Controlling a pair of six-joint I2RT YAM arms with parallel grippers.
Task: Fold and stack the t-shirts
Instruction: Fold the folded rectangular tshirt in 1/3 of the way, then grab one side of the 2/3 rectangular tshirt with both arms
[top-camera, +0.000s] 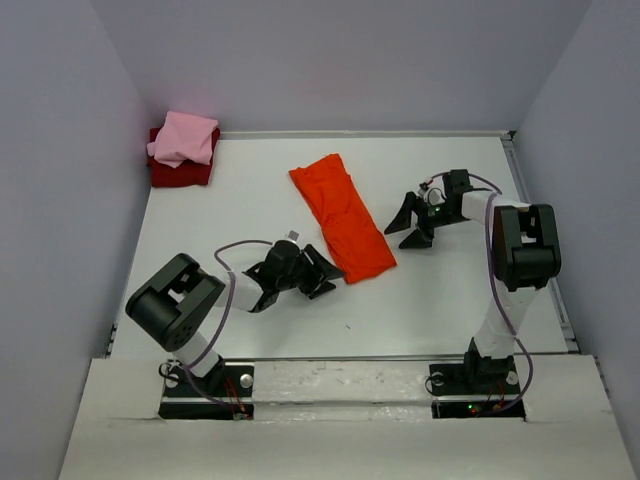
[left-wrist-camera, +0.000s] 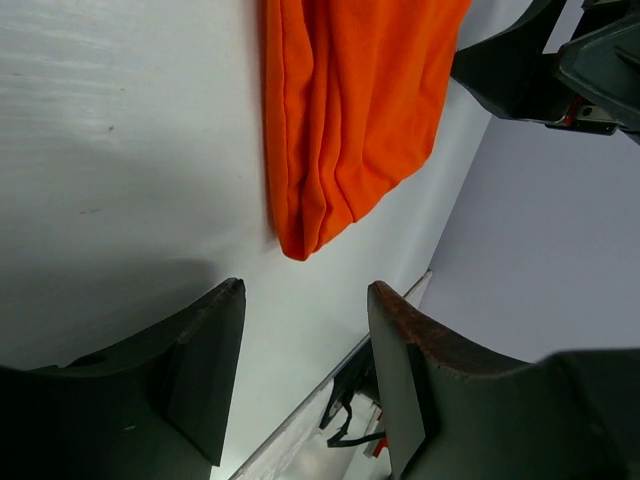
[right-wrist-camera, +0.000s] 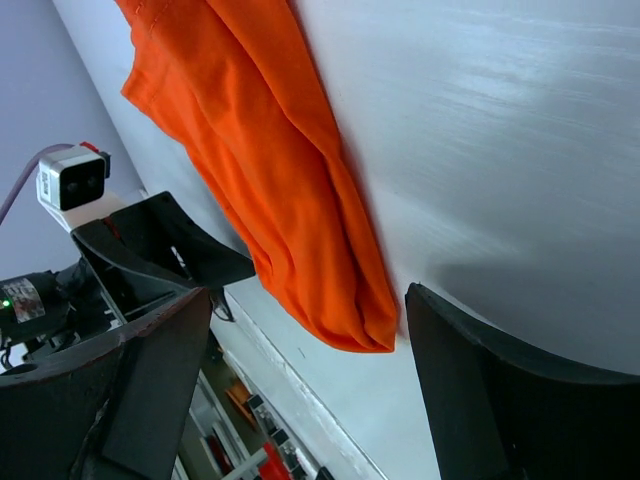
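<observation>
Next, my right gripper moves down and back onto the orange t-shirt's near corner (top-camera: 391, 265) (right-wrist-camera: 382, 338) on the gripper's side, since that corner lies below it and nearer my base.
A bright orange-red t-shirt (top-camera: 342, 215) lies on the white table as a long folded strip, running from the back centre toward the near right. My left gripper (top-camera: 325, 272) sits just off the strip's near end, open, with nothing between its fingers. In the left wrist view the orange shirt's corner (left-wrist-camera: 345, 110) lies ahead of the open left gripper (left-wrist-camera: 305, 290). My right gripper (top-camera: 408, 222) stands open beside the strip's right edge, apart from it. In the right wrist view the shirt (right-wrist-camera: 270, 170) lies ahead of the open right gripper (right-wrist-camera: 308, 295). A folded light pink t-shirt (top-camera: 185, 138) rests on a folded dark red one (top-camera: 180, 172).
The pink and dark red stack sits in the far left corner against the wall. Grey walls close in the table (top-camera: 250, 210) on the left, back and right. A raised rim (top-camera: 400, 357) runs along the near edge in front of the arm bases.
</observation>
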